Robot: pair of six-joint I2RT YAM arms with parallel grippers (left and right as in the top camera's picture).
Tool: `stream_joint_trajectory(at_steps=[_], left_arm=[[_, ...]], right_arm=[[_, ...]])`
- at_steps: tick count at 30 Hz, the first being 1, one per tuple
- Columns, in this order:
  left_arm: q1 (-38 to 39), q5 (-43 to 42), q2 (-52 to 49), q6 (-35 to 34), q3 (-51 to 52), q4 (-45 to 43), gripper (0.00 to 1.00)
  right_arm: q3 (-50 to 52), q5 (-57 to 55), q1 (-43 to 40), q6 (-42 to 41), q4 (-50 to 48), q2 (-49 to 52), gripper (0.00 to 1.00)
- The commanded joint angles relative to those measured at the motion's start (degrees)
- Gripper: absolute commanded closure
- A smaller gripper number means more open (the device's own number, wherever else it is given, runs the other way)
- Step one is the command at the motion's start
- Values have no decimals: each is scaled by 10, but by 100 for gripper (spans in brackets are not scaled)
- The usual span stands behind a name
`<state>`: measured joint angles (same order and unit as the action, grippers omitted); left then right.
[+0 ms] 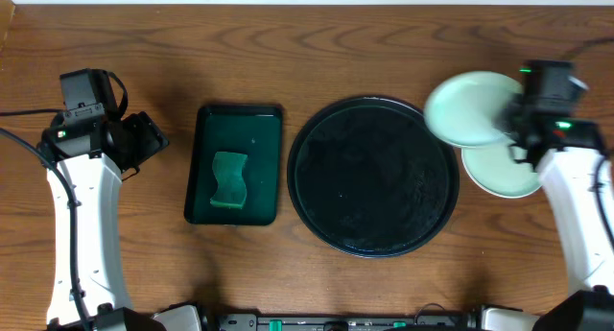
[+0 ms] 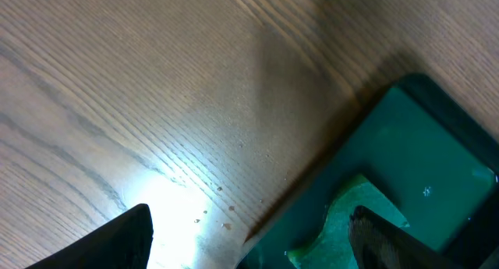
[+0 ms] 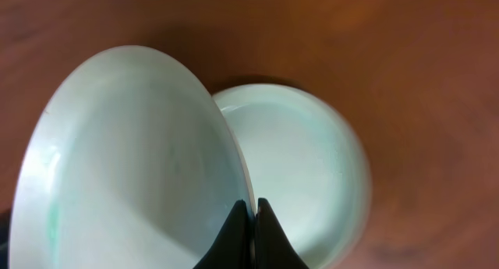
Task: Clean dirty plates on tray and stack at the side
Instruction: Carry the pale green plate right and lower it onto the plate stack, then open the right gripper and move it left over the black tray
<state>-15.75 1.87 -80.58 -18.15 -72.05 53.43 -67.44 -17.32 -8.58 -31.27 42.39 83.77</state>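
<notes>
The plate in my right gripper still hangs too far up and to the left of the plate on the table, so my right gripper needs to move down and to the right in the overhead view and let it go on top of that pale green plate (image 1: 501,168).
The round black tray (image 1: 374,176) lies bare at table centre. My right gripper (image 1: 523,115) is shut on the rim of a pale green plate (image 1: 470,108), held lifted and tilted over the tray's right edge. The right wrist view shows that plate (image 3: 132,160) pinched between the fingers (image 3: 251,222), a faint green smear near its left rim. Below it another pale green plate (image 1: 504,173) rests on the wood at the right, seen also as the plate (image 3: 304,168) under the held one. My left gripper (image 1: 144,139) hovers open at the left, above bare wood beside the green tray.
A rectangular dark green tray (image 1: 236,164) holds a green sponge (image 1: 229,178) left of the black tray. In the left wrist view the green tray (image 2: 421,144) and sponge (image 2: 343,218) lie under the right finger (image 2: 390,238). Small droplets (image 2: 222,214) spot the wood.
</notes>
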Motion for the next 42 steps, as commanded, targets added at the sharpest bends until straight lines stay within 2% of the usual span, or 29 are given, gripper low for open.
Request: stream_joint_trajectory(at_steps=[1, 8, 19, 21, 26, 28, 31, 35, 38, 42], left_arm=[[-3, 5, 2, -1, -9, 1, 20], [-3, 5, 2, -1, -9, 1, 19], [-3, 5, 2, -1, -9, 1, 20], [-3, 5, 2, -1, -9, 1, 20], [-3, 5, 2, -1, -9, 1, 19], [-3, 5, 2, -1, -9, 1, 19], [-3, 5, 2, -1, -9, 1, 19], [-3, 5, 2, -1, -9, 1, 19], [-3, 5, 2, -1, -9, 1, 19], [-3, 5, 2, -1, -9, 1, 20]], right_arm=[[-3, 14, -71, -38, 22, 12, 99], [-2, 18, -155, -56, 50, 56, 99], [-2, 93, -161, -48, 48, 131, 99], [-2, 102, -161, -33, 48, 134, 91], [-3, 158, -161, 49, 49, 134, 59], [-3, 179, -160, 67, 50, 134, 51], [-3, 226, -153, 103, 50, 134, 46], [-3, 276, -123, 147, 50, 134, 45], [-3, 324, -74, 190, 49, 134, 45], [-3, 326, 19, 202, 50, 134, 45]])
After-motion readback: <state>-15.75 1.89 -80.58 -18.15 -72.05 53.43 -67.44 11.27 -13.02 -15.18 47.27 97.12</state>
